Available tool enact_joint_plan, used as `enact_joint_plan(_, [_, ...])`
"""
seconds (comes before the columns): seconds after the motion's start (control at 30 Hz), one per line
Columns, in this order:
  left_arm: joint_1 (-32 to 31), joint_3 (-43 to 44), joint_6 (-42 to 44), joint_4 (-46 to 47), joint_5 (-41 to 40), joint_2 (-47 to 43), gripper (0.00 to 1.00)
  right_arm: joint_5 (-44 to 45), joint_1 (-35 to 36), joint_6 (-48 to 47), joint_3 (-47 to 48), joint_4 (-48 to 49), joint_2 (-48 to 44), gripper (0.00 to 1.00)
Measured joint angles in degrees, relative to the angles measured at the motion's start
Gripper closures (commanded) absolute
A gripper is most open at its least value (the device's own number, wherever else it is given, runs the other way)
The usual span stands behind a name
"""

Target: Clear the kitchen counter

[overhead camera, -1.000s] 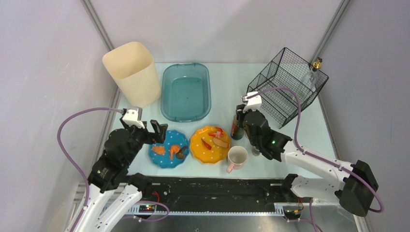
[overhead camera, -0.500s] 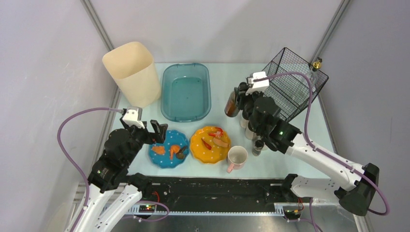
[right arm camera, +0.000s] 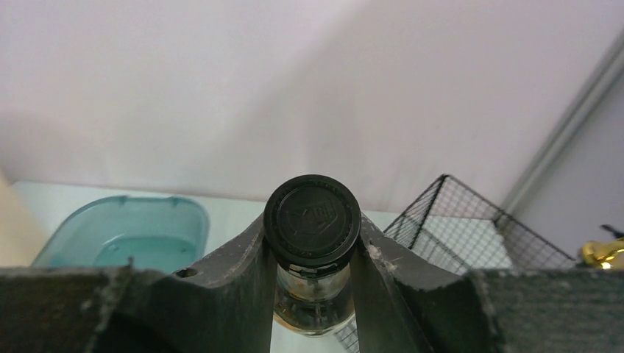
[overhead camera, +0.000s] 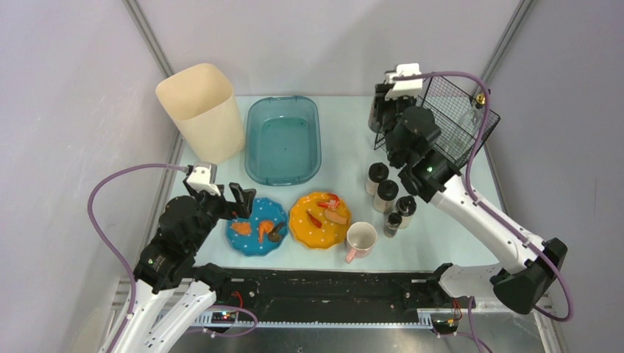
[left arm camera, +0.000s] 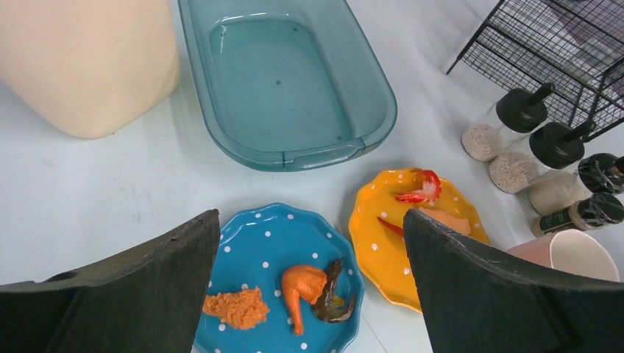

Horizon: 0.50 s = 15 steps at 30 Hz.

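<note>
Next, my right gripper moves outward, shifts right in the top view, then lowers and releases inside the wire basket's back section, since room remains beside the clear bottle.
The pale blue counter (overhead camera: 346,140) holds a blue dotted plate (overhead camera: 256,226) and an orange dotted plate (overhead camera: 318,219), both with food scraps, a pink mug (overhead camera: 361,239) and several spice bottles (overhead camera: 385,195). My right gripper (overhead camera: 383,110) is shut on the neck of a dark glass bottle with a black cap (right arm camera: 313,220). It holds the bottle in the air at the left edge of the black wire basket (overhead camera: 449,125). My left gripper (overhead camera: 243,200) is open and empty above the blue plate (left arm camera: 279,287).
A teal basin (overhead camera: 283,140) lies at the back middle and a tall cream bin (overhead camera: 200,110) stands at the back left. A clear bottle with a gold top (overhead camera: 478,103) stands in the wire basket. Metal rails edge the counter.
My right gripper has lifted the dark bottle from beside the orange plate and carried it back and up to the wire basket's left edge. The left arm has not moved.
</note>
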Motion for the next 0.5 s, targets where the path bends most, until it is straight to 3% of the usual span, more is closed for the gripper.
enact_joint_plan(0.5, [0.00, 0.00, 0.02, 0.00, 1.29, 0.00, 0.02, 1.49, -15.65, -4.09, 17.49, -0.52, 14.51, 1.00])
